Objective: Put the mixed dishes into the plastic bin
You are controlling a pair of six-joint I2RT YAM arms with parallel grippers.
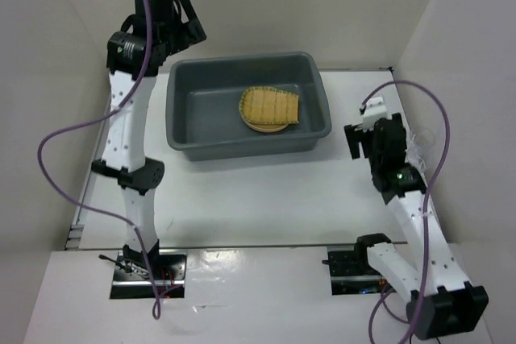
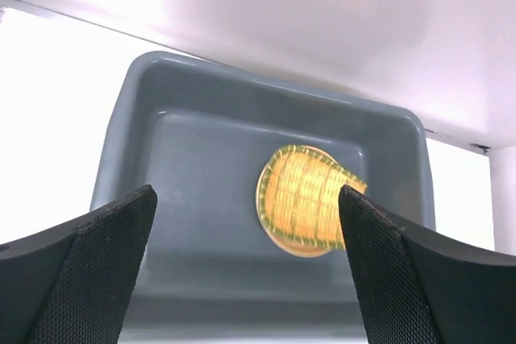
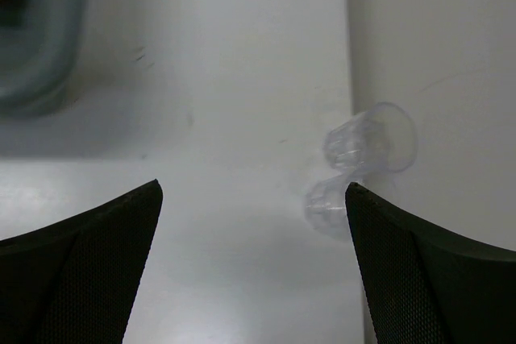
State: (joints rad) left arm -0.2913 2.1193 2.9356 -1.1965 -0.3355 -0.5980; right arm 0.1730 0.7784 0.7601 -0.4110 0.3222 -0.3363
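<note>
My right gripper's fingers are open, and the farther cup's rim [image 3: 393, 136] is beyond them. My right gripper will go down and outward onto it, toward the table's right edge, away from the bin.
The dark grey plastic bin [image 1: 187, 122] stands at the table's back centre. Inside it the tan woven tray [image 1: 272, 105] lies on a round yellow-orange plate [image 1: 267, 126], right of the bin's middle. My left gripper [image 1: 187, 26] is open and empty, high above the bin's left back corner. Its wrist view looks down on the bin [image 2: 193, 159], the tray [image 2: 310, 197] and the plate's rim [image 2: 300, 245]. My right gripper [image 1: 363, 137] is open and empty, well above the table right of the bin. Two clear cups [image 3: 369, 139] [image 3: 326, 201] stand upright by the right wall, ahead of its right finger.
White walls enclose the table at the back, left and right. The clear cups [image 1: 423, 141] stand upright by the right wall. The bin's corner [image 3: 32, 46] shows at the upper left of the right wrist view. Purple cables hang from both arms.
</note>
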